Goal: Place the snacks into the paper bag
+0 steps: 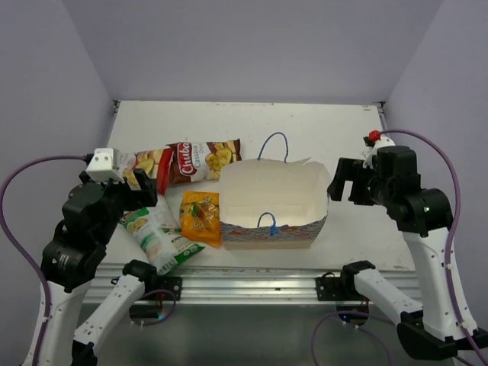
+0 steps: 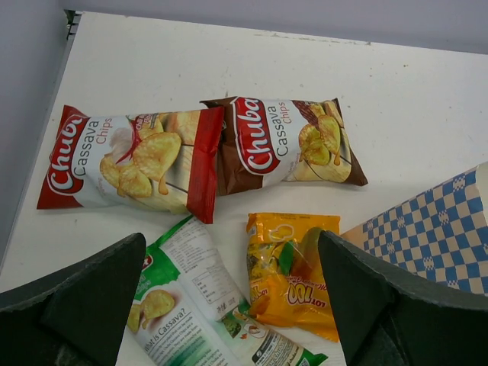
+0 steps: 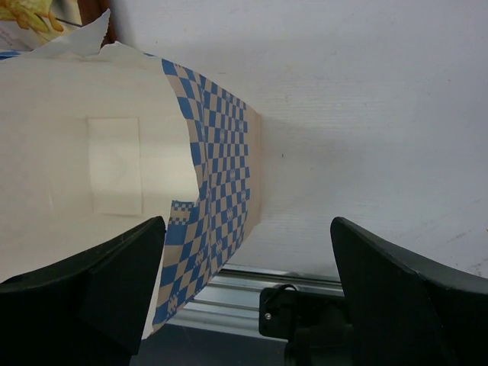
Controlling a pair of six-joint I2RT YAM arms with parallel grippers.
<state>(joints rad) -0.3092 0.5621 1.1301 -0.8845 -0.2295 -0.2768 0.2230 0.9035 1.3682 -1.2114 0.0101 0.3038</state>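
I should next lower and turn my left gripper onto the green-white packet's middle (image 1: pixel 161 232) (image 2: pixel 206 314), with my fingers across its width, since the packet lies slanted below my open fingers.
The paper bag (image 1: pixel 272 200) lies open and white-lined at the table's middle, its blue cord handles showing; its checked side shows in the right wrist view (image 3: pixel 213 183). The red Chuba packet (image 2: pixel 126 158) and the brown-white packet (image 2: pixel 284 142) lie side by side at the back left. The green-white packet (image 2: pixel 198 313) and the orange-yellow packet (image 2: pixel 293 271) lie in front of them. My left gripper (image 2: pixel 229 305) is open and empty above these two. My right gripper (image 3: pixel 248 282) is open and empty beside the bag's right end.
The table's front aluminium rail (image 1: pixel 244 280) runs below the bag. A black clamp (image 3: pixel 293 313) sits on it under my right gripper. Purple walls close in both sides. Bare table (image 1: pixel 229 122) lies behind the bag.
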